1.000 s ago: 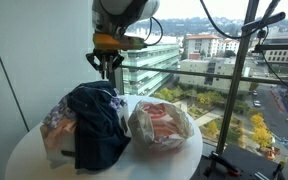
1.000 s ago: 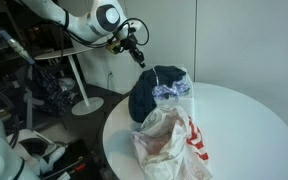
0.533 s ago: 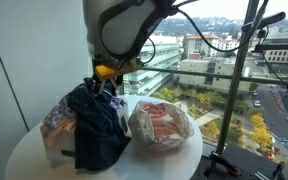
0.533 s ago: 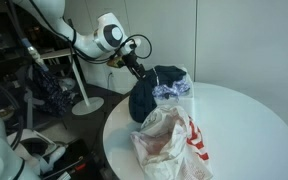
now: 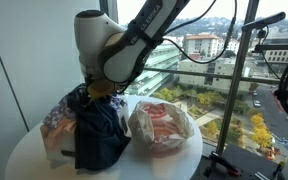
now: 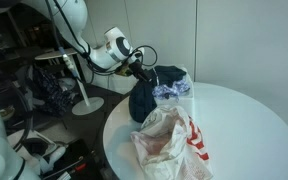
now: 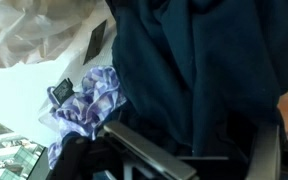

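I will next lower my gripper gently onto the upper folds of the dark blue garment and close it there, because dark cloth is already between its wide-open fingers.
A dark blue garment (image 5: 99,128) (image 6: 144,98) lies heaped on a round white table (image 5: 24,160) (image 6: 254,120), over a purple-and-white checked cloth (image 5: 54,120) (image 6: 174,90) (image 7: 89,100). My gripper (image 5: 102,92) (image 6: 147,72) is down at the top of that heap. In the wrist view the garment (image 7: 194,60) fills the middle and right of the picture. My gripper (image 7: 191,130) stands open there, its two fingers set wide apart with dark cloth between them; I cannot tell whether they touch it. A white plastic bag (image 5: 162,125) (image 6: 169,142) with red stripes lies beside the garment.
A tall window runs just behind the table, with a black stand (image 5: 249,70) by the glass. In an exterior view a white pedestal stool (image 6: 82,95) and cluttered gear stand on the floor beyond the table's edge.
The arm has come down from above the table onto the top of the dark garment. The jaws have gone from nearly shut to wide apart.
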`<state>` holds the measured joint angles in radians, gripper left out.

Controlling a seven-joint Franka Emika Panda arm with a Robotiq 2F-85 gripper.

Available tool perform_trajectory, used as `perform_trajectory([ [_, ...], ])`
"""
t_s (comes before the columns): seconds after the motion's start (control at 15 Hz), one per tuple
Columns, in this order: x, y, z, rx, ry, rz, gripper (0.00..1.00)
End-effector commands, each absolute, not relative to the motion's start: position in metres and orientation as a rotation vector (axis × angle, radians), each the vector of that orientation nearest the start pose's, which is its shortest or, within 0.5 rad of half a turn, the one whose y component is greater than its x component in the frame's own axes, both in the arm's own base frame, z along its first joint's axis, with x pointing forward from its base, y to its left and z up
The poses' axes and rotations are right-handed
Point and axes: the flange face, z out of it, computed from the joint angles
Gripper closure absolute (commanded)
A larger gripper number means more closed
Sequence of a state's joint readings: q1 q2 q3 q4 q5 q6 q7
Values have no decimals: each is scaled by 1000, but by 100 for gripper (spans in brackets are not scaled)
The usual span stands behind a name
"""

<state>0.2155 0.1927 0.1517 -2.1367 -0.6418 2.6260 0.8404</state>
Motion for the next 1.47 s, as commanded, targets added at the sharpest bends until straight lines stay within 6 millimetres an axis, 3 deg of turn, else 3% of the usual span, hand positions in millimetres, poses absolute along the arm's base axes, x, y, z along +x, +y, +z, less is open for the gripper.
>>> perform_trajectory([
  [0.0,553,239,345,-3116,-14,-710,1],
  [0.33,554,241,326,-3107,20,-637,1],
  [0.4,553,241,325,-3117,16,-634,18],
  [0.8,546,240,322,-3144,23,-584,64],
  [1.07,538,240,326,-3129,59,-455,93],
  [1.2,537,236,335,-3114,81,-387,99],
  [1.4,537,216,367,-3064,186,-361,96],
])
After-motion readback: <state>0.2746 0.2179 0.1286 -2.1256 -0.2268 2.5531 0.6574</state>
